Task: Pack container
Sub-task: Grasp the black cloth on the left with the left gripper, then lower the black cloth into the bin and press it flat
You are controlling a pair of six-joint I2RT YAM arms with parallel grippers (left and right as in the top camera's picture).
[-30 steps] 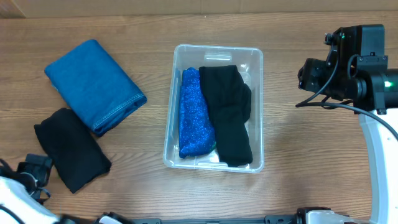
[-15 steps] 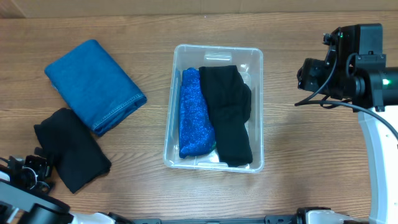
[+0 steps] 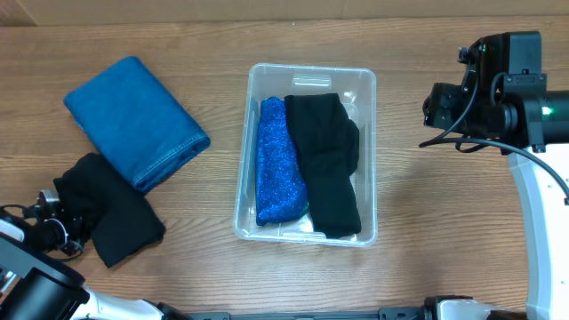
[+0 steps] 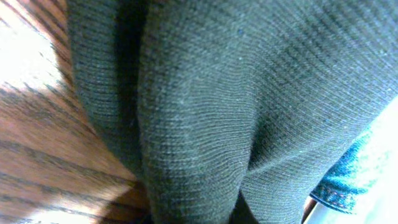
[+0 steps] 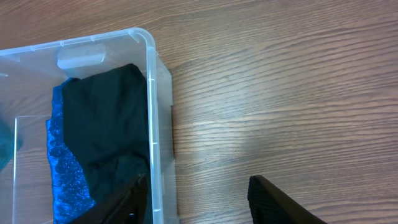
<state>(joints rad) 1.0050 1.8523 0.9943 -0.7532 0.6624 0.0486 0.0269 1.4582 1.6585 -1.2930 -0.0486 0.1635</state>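
The black knit cloth is still outside the container, so the left gripper will next raise it over the container's side and lower it onto the black garment (image 3: 325, 160).
The clear container (image 3: 307, 69) stands mid-table and holds a glittery blue cloth (image 3: 277, 169) beside a black garment (image 3: 324, 160). A folded black knit cloth (image 3: 111, 213) lies on the table at the left. My left gripper (image 3: 55, 224) is at its left edge, shut on it. In the left wrist view the black knit cloth (image 4: 217, 112) fills the frame and hides the fingers. My right gripper (image 5: 199, 205) hangs open and empty over the bare table, right of the container.
A folded blue denim piece (image 3: 133, 120) lies at the far left, touching the black knit cloth, and its hem (image 4: 348, 180) shows in the left wrist view. The right arm (image 3: 498, 89) stands to the right of the container. Bare wooden table (image 3: 444, 196) surrounds the container.
My left gripper has come in from the lower left to the black knit cloth's edge and shut on it. The cloth has bunched slightly to the right. The right arm has stayed put.
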